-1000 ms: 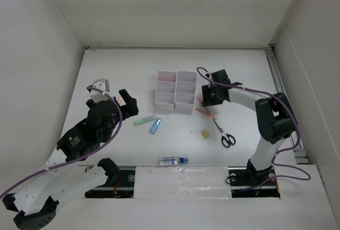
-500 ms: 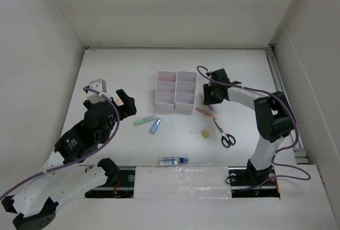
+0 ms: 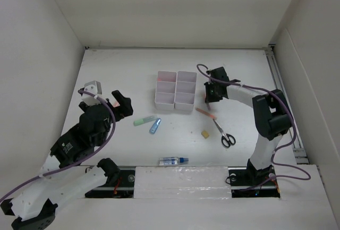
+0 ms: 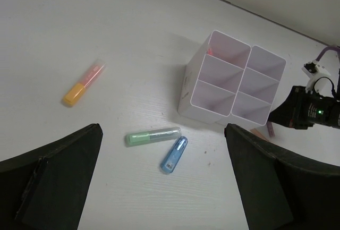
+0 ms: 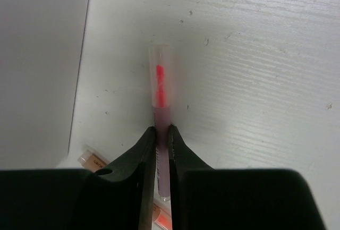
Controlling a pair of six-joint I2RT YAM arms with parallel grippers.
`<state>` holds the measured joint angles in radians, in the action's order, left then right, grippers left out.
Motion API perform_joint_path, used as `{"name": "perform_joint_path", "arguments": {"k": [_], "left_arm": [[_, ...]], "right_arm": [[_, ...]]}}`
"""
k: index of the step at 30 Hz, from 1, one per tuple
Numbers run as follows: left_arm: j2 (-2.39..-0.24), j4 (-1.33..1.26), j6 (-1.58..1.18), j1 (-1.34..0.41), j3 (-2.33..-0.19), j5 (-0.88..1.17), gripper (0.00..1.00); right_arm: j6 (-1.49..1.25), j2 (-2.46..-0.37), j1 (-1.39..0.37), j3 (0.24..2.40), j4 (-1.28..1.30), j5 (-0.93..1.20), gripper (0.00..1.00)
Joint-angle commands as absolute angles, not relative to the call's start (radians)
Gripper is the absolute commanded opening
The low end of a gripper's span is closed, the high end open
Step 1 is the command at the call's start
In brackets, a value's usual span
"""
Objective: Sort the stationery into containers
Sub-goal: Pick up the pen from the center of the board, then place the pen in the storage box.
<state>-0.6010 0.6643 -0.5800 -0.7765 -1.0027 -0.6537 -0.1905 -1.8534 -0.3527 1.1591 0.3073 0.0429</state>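
The organizer's far section showing pink (image 3: 166,76) is outward of my right gripper, left in the top view, so next I rise, cross over it and release the pink pen.
The white organizer (image 3: 175,91) stands mid-table, also in the left wrist view (image 4: 234,78). My right gripper (image 3: 208,98) is just right of it, shut on a thin pink pen (image 5: 161,97) that points down beside the organizer wall (image 5: 42,54). An orange pen (image 3: 206,113) lies below it, and also shows in the right wrist view (image 5: 93,159). My left gripper (image 4: 164,187) is open and empty, left of the green marker (image 4: 153,135) and blue tube (image 4: 174,154). An orange-pink marker (image 4: 84,83) lies further left. Scissors (image 3: 224,133), the tan eraser (image 3: 204,133) and the bottle (image 3: 173,161) lie near the front.
White walls enclose the table on three sides. A rail runs along the right edge (image 3: 277,81). The arm bases sit at the near edge, with a purple cable looping over the right arm (image 3: 239,87).
My right gripper has moved slightly farther from the bases, with the pink pen in its jaws. My left arm has drawn back to the left, away from the green marker.
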Motion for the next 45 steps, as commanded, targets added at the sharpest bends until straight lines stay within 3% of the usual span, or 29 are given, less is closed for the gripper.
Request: {"name": "perform_joint_path", "arguments": {"k": [1,3,20,30,39,45], "left_arm": [[-0.615,0.667,-0.58,-0.772,-1.009,-0.707,1.0],[-0.63,0.667,-0.58,-0.772,-1.009,-0.707,1.0],[-0.696,0.626,-0.617,-0.772,-0.959,-0.741,1.0],[-0.73,0.635,-0.626,-0.772,-0.959,-0.759,1.0],[-0.741,0.635,-0.626,-0.772,-0.959,-0.75,1.0],[-0.741,0.626,-0.626,-0.772,-0.959,-0.75,1.0]], "right_arm": [[-0.201,-1.899,-0.344,1.164,0.353,0.006,0.09],[-0.219,-1.885,-0.344,1.155,0.353,-0.003,0.0],[-0.298,-1.477,-0.356,1.176,0.243,-0.034,0.0],[-0.106,-1.558,-0.528,1.33,-0.01,0.149,0.0],[0.078,-1.732,-0.538,1.448,-0.144,0.535,0.0],[0.149,-1.853,-0.549,1.565,-0.153,0.604,0.0]]}}
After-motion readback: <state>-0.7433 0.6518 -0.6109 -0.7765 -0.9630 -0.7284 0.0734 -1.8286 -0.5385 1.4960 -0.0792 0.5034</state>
